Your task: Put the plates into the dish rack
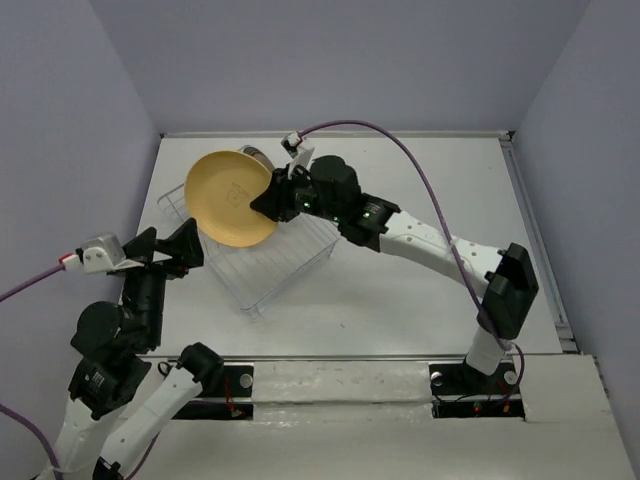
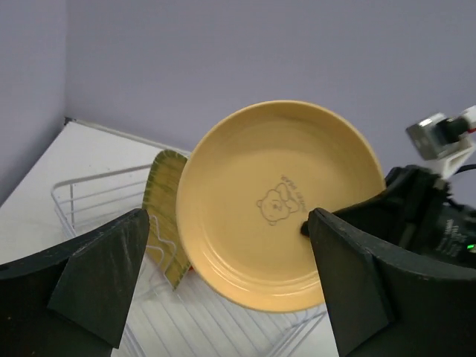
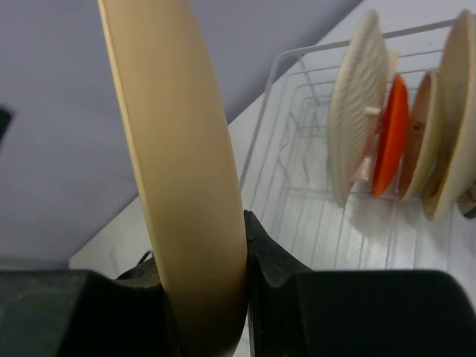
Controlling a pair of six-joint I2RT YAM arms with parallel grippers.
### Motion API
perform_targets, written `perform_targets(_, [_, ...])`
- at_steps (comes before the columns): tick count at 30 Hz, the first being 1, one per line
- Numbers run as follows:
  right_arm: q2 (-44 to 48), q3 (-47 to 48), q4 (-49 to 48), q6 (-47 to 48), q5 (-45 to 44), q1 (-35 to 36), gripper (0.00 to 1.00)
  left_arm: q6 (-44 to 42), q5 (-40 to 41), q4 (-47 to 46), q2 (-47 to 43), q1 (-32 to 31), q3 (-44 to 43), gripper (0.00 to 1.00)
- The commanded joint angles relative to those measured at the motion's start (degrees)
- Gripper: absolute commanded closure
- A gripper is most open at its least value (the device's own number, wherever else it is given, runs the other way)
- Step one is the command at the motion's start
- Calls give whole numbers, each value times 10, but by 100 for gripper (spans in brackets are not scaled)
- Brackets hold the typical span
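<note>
The dish rack's wires there (image 1: 181, 207) (image 3: 306, 155) by the ribbed plate stand empty. The tan plate shifts left in the top view with my right gripper, then turns and lowers alongside next.
My right gripper (image 1: 272, 200) is shut on the rim of a round tan plate (image 1: 232, 197) with a bear drawing and holds it on edge above the far left part of the clear wire dish rack (image 1: 268, 262). In the right wrist view the plate's rim (image 3: 178, 186) sits clamped in the gripper (image 3: 204, 260). Standing in the rack behind it are a ribbed yellowish plate (image 3: 357, 104), an orange-red plate (image 3: 390, 134) and two tan plates (image 3: 452, 111). My left gripper (image 1: 185, 245) is open and empty, near the rack's left side, facing the held plate (image 2: 275, 201).
The rack (image 2: 89, 193) lies slanted across the white table (image 1: 420, 290), close to the back left corner and the purple walls. The ribbed plate (image 2: 165, 216) stands beneath the held plate, hidden by it in the top view. The right arm reaches across the table's middle.
</note>
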State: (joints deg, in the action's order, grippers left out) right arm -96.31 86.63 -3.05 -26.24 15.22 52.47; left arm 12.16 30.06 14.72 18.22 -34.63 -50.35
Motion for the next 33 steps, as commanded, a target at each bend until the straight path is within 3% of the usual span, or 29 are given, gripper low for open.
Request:
perform_targets(1, [-97,177,85,-7,-262,65,93,-17,80,-63,-34,-3,16,1])
perform_targets(5, [-225,343,145,11,-468,105,93,-12,58,-101,-56,-3,43,1])
perform_targets(9, [-331,478,155,49,-589,122,93,-8,47,-133,-100,-3,80,1])
perform_targets(12, [-401,556,135,89,-626,133,93,-17,51,-143,-128,-3,102,1])
perform_targets(21, [-482,575,48,170,-689,143,93,-12,26,-168,-136,7,119,1])
perform_targets(33, [-498,528,38,167,-680,155,93,-8,6,-174,-129,24,124,1])
